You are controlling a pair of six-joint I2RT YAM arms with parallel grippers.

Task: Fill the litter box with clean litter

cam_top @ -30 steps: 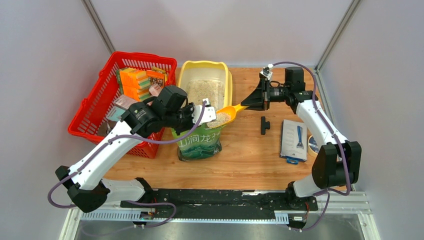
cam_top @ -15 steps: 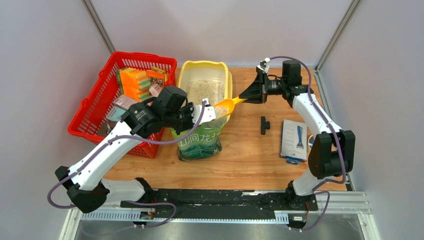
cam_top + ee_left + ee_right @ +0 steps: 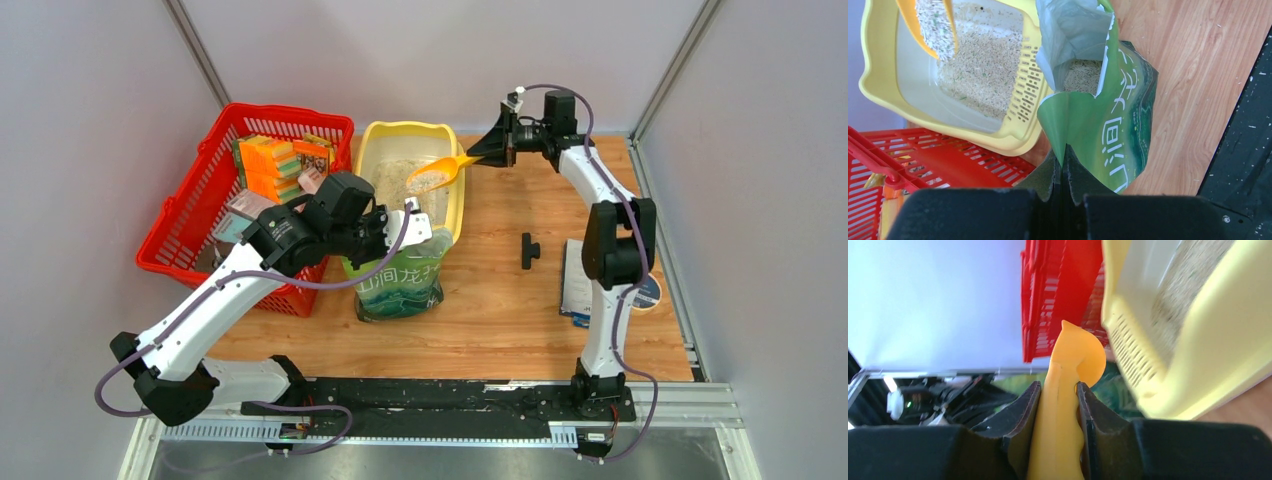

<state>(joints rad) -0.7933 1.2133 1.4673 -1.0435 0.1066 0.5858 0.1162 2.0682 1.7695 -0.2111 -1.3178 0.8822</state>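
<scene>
After tipping its litter into the box, my right gripper will bring the scoop [image 3: 432,176] back and down and release it on the clear wood [image 3: 502,270] beside the pouch.
The pale yellow litter box [image 3: 373,140] sits at the back centre with a layer of beige litter [image 3: 395,180] in it; it also shows in the left wrist view [image 3: 883,95] and the right wrist view [image 3: 1208,365]. My right gripper [image 3: 487,152] is shut on the handle of an orange scoop [image 3: 432,176] that holds litter over the box, and grips the scoop's handle [image 3: 1060,405] in the right wrist view. My left gripper [image 3: 1064,155] is shut on the edge of the green pouch [image 3: 1108,125], holding it open in front of the box [image 3: 400,275]. Litter shows inside the pouch [image 3: 1080,77].
A red mesh basket [image 3: 190,200] with sponges and packets stands left of the box. A small black part [image 3: 528,250] lies on the wood right of the pouch. A flat grey package [image 3: 575,280] and a round tape roll [image 3: 648,292] lie at the right.
My right gripper has carried the loaded scoop from above the pouch down and back, so that it is now over the litter box. The left arm and pouch have not moved.
</scene>
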